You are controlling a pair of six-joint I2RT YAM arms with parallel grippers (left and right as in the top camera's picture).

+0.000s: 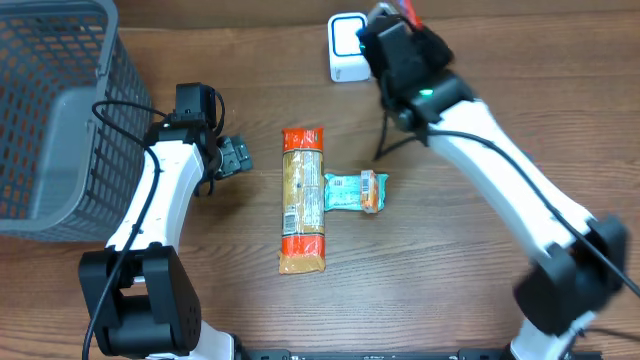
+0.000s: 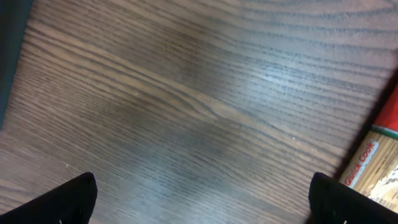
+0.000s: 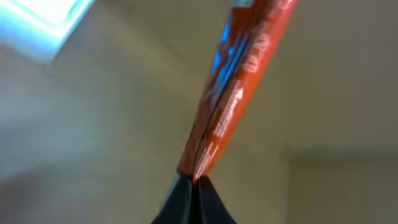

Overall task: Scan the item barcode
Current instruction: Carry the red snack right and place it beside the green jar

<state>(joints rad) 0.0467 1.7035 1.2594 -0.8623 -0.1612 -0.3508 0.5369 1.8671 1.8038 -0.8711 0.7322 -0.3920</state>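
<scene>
My right gripper draws back from the scanner (image 1: 347,47) next and goes down to release the packet on the bare wood beside the green jar, where it's clear.
In the right wrist view my right gripper (image 3: 194,180) is shut on the edge of a thin red packet (image 3: 239,87), which sticks up and away from the fingertips. From overhead only a red tip of that packet (image 1: 405,10) shows, at the top edge beside the white scanner (image 1: 347,47). The scanner's lit face appears as a pale blue blur (image 3: 43,18) in the right wrist view. My left gripper (image 1: 238,157) stands open above bare wood, nothing between its fingers (image 2: 68,199).
A long orange-and-red packet (image 1: 303,200) lies mid-table, its end showing in the left wrist view (image 2: 379,162). A teal snack bar (image 1: 355,190) lies against its right side. A grey mesh basket (image 1: 50,120) fills the far left.
</scene>
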